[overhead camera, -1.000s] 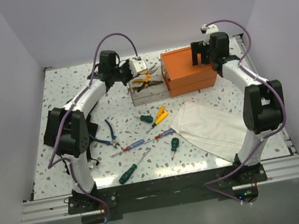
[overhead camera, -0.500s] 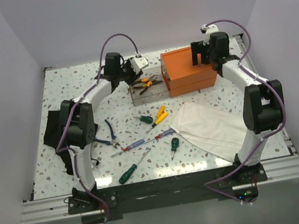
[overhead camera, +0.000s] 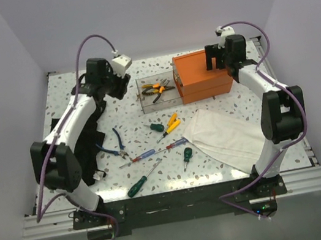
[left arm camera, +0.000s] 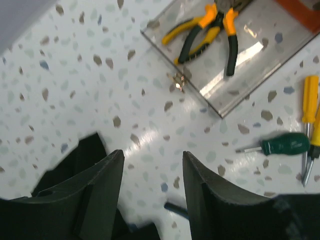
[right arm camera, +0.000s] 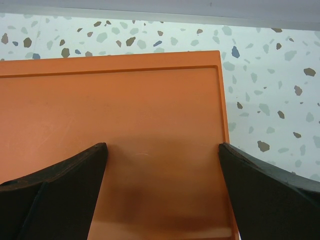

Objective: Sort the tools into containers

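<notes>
I should next move my left gripper back and down onto the blue pliers' handle farther from the black fabric, as that handle lies clear on bare table.
The orange box [overhead camera: 202,75] stands at the back right, with one grey drawer [overhead camera: 145,103] pulled out to its left. Yellow-handled pliers [overhead camera: 155,88] lie in that drawer, also seen in the left wrist view [left arm camera: 205,30]. My left gripper [overhead camera: 110,88] is open and empty above the bare table left of the drawer [left arm camera: 240,65]; its jaws [left arm camera: 152,165] stand apart. My right gripper [overhead camera: 215,60] is open over the box top [right arm camera: 125,125], jaws wide [right arm camera: 162,150]. On the table lie several screwdrivers, one stubby green [overhead camera: 153,127] and one yellow [overhead camera: 169,123], and blue pliers [overhead camera: 119,143].
A white cloth [overhead camera: 225,133] lies front right. A black fabric piece [overhead camera: 89,139] lies at the left under my left arm. More screwdrivers [overhead camera: 139,184] lie near the front edge. Walls close in the table on three sides.
My left gripper has moved left and back, away from above the open drawer, which now shows the pliers uncovered. The right arm has not moved.
</notes>
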Available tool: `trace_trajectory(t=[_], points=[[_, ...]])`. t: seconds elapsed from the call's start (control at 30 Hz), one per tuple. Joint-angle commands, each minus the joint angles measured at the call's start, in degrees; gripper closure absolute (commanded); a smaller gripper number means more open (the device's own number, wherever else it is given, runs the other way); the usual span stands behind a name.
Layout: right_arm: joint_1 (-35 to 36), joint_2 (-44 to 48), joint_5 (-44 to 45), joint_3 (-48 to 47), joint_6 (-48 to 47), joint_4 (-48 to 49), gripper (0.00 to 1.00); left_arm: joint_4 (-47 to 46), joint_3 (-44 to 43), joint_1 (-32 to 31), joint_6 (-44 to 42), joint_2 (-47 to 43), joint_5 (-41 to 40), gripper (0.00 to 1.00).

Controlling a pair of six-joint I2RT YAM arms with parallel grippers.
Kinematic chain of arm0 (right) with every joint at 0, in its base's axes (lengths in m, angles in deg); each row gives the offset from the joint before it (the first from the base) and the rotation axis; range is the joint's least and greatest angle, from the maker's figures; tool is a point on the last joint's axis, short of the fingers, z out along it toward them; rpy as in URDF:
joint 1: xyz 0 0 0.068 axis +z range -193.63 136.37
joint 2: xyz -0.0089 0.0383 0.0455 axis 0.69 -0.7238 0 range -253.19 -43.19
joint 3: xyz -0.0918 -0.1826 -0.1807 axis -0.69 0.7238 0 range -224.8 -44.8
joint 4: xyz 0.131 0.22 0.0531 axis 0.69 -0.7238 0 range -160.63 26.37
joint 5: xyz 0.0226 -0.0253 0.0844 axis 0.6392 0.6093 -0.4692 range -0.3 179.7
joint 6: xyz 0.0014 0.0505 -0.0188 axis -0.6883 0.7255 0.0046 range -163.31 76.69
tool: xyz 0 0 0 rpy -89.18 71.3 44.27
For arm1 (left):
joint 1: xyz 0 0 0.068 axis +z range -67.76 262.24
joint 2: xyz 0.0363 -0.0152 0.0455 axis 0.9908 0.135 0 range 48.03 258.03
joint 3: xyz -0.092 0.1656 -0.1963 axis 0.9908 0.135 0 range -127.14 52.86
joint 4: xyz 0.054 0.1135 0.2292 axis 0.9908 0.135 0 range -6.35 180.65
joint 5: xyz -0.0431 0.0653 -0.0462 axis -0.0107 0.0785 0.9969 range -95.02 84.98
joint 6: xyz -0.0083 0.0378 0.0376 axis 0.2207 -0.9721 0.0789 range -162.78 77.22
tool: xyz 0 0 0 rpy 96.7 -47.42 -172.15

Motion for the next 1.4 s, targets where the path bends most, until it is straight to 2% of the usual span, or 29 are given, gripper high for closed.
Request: trace_trajectory(t=[0.0, 0.1, 0.23, 0.47, 0.53, 0.63, 0.67, 0.7, 0.73, 0.77, 0.97, 1.0, 1.1, 1.23, 1.3, 1.37], points=[[-1.95, -4.53, 1.68, 3.2, 2.45, -12.15, 0.02, 9.99, 12.5, 0.73, 8.34, -5.15, -4.09, 0.45], [-1.95, -5.33, 1.59, 2.33, 2.45, -12.15, 0.02, 7.96, 19.97, 0.64, 10.1, -5.61, -5.92, 0.45], [-1.95, -5.68, 1.42, 1.97, 2.45, -12.15, 0.02, 5.94, 23.33, 0.64, 9.85, -4.38, -8.92, 0.44], [-1.95, -4.71, 1.51, 3.29, 2.36, -11.8, 0.02, 6.02, 21.06, 0.73, 12.04, 2.38, -9.45, 0.45], [-1.95, -4.36, 1.68, 3.64, 2.28, -11.45, 0.02, 6.02, 19.56, 0.73, 11.61, 4.58, -7.7, 0.51], [-2.04, -4.01, 1.68, 3.64, 2.01, -11.97, 0.02, 7.42, 16.05, 0.65, 10.29, 6.96, -4.37, 0.7], [-2.04, -3.92, 1.86, 3.56, 1.93, -12.06, 0.02, 8.04, 15.0, 0.73, 9.59, 7.22, -2.88, 0.84], [-1.95, -3.83, 1.94, 3.47, 1.84, -12.32, 0.02, 8.65, 12.64, 0.82, 8.02, 7.23, 0.45, 0.92], [-1.95, -3.83, 1.94, 3.47, 1.66, -12.24, 0.02, 9.44, 11.48, 0.82, 7.39, 6.96, 1.87, 0.98], [-1.95, -3.74, 2.03, 3.55, 1.66, -12.24, 0.02, 9.63, 10.51, 0.82, 6.17, 6.44, 2.84, 1.0], [-2.04, -3.48, 2.12, 4.08, 1.49, -12.06, 0.02, 10.59, -2.74, 0.82, 1.68, 6.08, 13.73, 1.0], [-1.95, -3.48, 2.03, 4.26, 1.49, -12.06, 0.02, 11.73, -8.07, 0.91, 1.07, 7.82, 18.71, 1.0], [-1.95, -3.3, 2.12, 4.08, 1.4, -12.06, 0.02, 17.78, -18.36, 1.0, 0.53, 12.65, 25.67, 1.0], [-1.95, -3.22, 2.21, 3.82, 1.22, -12.06, 0.02, 27.45, -24.64, 1.96, -0.96, 18.03, 30.27, 1.0], [-1.95, -3.22, 2.38, 3.99, 1.22, -11.97, 0.02, 25.38, -23.87, 2.05, -0.61, 17.34, 30.01, 1.0], [-2.04, -3.3, 2.04, 4.17, 1.4, -11.97, 0.02, 14.68, -20.71, 2.05, 0.09, 14.97, 31.49, 1.0]])
